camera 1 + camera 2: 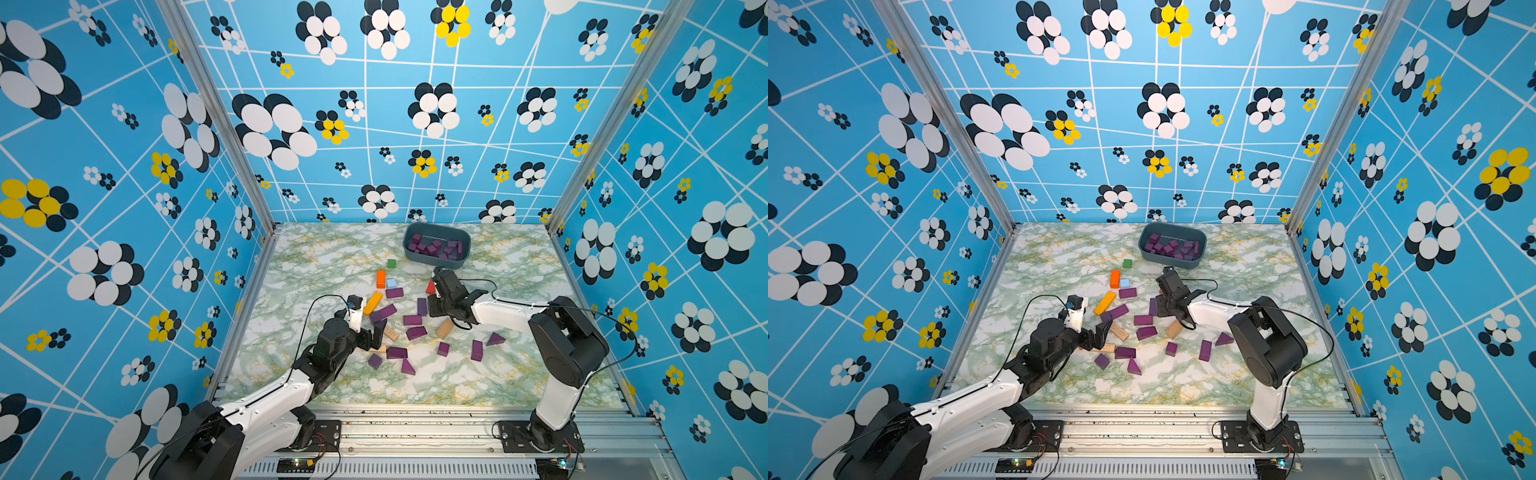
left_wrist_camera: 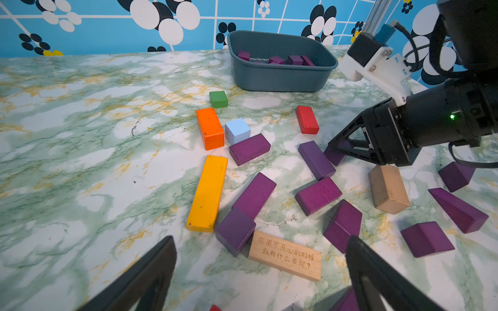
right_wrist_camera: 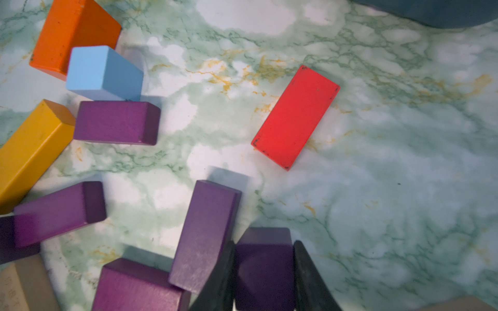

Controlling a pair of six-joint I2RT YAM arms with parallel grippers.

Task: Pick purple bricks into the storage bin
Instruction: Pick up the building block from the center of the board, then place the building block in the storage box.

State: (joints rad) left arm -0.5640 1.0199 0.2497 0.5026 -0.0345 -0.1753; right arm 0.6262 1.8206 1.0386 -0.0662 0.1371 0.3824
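I should lift my right gripper up and outward over the storage bin's interior (image 1: 441, 246) to release, as the storage bin's near side stands between its interior and my low brick.
Several loose purple bricks (image 1: 412, 320) lie scattered over the middle of the marble table in both top views. My right gripper (image 3: 263, 245) is shut on one purple brick (image 3: 264, 274), low by the table next to a long purple bar (image 3: 204, 234). The same gripper (image 1: 434, 309) shows in a top view among the bricks. My left gripper (image 2: 258, 250) hangs open over a tan engraved block (image 2: 285, 255), holding nothing. The storage bin (image 1: 436, 259) stands at the back with several purple bricks inside (image 2: 293, 59).
An orange block (image 1: 380, 278), light blue cube (image 1: 391, 284), green cube (image 1: 391, 263), yellow bar (image 1: 372, 302) and red block (image 1: 431, 286) lie among the purple ones. A tan block (image 1: 444, 328) sits under the right arm. Patterned walls enclose the table.
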